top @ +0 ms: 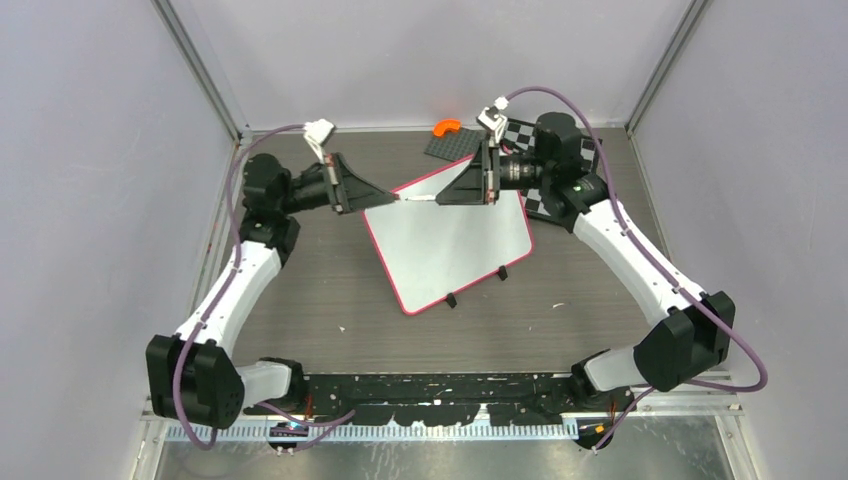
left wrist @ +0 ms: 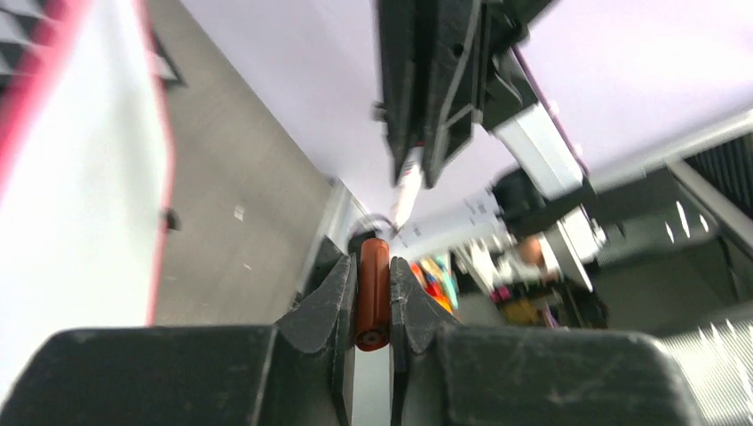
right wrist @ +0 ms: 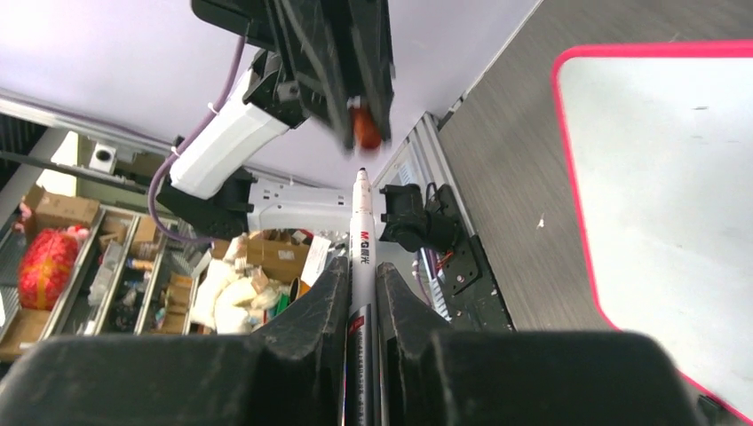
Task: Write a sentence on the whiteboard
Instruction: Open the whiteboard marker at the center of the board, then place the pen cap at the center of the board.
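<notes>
My left gripper needs to swing the cap away from the marker next, taking it back and down to the table beside the whiteboard (top: 450,245).
The whiteboard (top: 450,245) lies tilted in the middle of the table, pink-framed and blank; no sentence shows on it. It also shows in the left wrist view (left wrist: 71,204) and the right wrist view (right wrist: 666,177). My left gripper (top: 390,196) (left wrist: 373,266) is shut on a red-brown marker cap (left wrist: 373,293). My right gripper (top: 442,198) (right wrist: 360,271) is shut on the white marker body (right wrist: 360,231). The two grippers face each other above the board's far edge. A small gap separates the marker's bare tip from the cap (right wrist: 366,129).
A checkered chessboard (top: 575,150) lies at the back right, under the right arm. A dark mat (top: 455,146) with an orange piece (top: 447,127) sits at the back. Grey walls and metal posts close in the table on three sides.
</notes>
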You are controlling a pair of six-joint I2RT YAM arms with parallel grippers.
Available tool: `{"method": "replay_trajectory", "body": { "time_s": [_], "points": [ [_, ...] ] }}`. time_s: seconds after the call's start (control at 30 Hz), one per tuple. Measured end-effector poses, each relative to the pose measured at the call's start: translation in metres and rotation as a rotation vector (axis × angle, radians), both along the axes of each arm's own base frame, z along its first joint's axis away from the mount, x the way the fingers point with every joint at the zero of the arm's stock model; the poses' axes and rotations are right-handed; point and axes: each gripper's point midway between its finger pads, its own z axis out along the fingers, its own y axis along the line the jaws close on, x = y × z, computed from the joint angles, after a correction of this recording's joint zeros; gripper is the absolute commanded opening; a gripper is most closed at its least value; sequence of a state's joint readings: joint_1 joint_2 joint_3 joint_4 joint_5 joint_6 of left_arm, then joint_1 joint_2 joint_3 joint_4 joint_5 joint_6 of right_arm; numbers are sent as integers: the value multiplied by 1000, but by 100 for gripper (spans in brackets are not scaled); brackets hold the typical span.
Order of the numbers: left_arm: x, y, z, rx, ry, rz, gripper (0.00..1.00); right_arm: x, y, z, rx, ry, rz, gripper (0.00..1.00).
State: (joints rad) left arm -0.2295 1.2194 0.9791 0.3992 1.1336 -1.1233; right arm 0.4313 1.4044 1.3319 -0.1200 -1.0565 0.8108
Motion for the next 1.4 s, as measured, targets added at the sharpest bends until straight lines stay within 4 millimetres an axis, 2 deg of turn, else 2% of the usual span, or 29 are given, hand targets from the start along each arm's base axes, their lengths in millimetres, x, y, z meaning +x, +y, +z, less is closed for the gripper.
{"method": "replay_trajectory", "body": {
  "time_s": [0.17,0.27,0.4,0.47,0.53,0.63,0.7,0.8,0.87,0.93,1.0,1.1,1.4],
  "points": [
    [48,73,-4,-15,34,238,0,23,-37,10,16,-17,-93,0],
    [61,112,-5,-3,23,337,0,27,-56,15,10,-46,-141,0],
    [70,161,-13,115,19,456,0,11,-66,4,-56,-75,-144,0],
    [77,184,-14,254,-42,543,0,2,-70,-5,-102,-89,-141,0],
    [78,198,-20,399,-103,599,0,-4,-74,-15,-146,-103,-142,0],
    [70,217,-58,627,-93,629,0,-12,-81,-28,-206,-115,-144,0],
    [63,233,-99,775,-28,617,0,-13,-84,-36,-242,-123,-147,0],
    [47,257,-172,968,126,544,0,-13,-88,-47,-286,-129,-155,0],
    [31,268,-213,1074,222,476,0,-13,-91,-52,-308,-131,-159,0],
    [15,277,-244,1176,289,404,0,-13,-93,-56,-328,-133,-166,0],
    [5,281,-259,1247,310,357,1,-11,-94,-60,-342,-136,-172,0],
    [0,284,-270,1349,295,301,3,-9,-95,-66,-362,-136,-178,0],
    [-10,274,-318,1531,302,95,8,-5,-85,-85,-420,-130,-153,0]
  ]
}}
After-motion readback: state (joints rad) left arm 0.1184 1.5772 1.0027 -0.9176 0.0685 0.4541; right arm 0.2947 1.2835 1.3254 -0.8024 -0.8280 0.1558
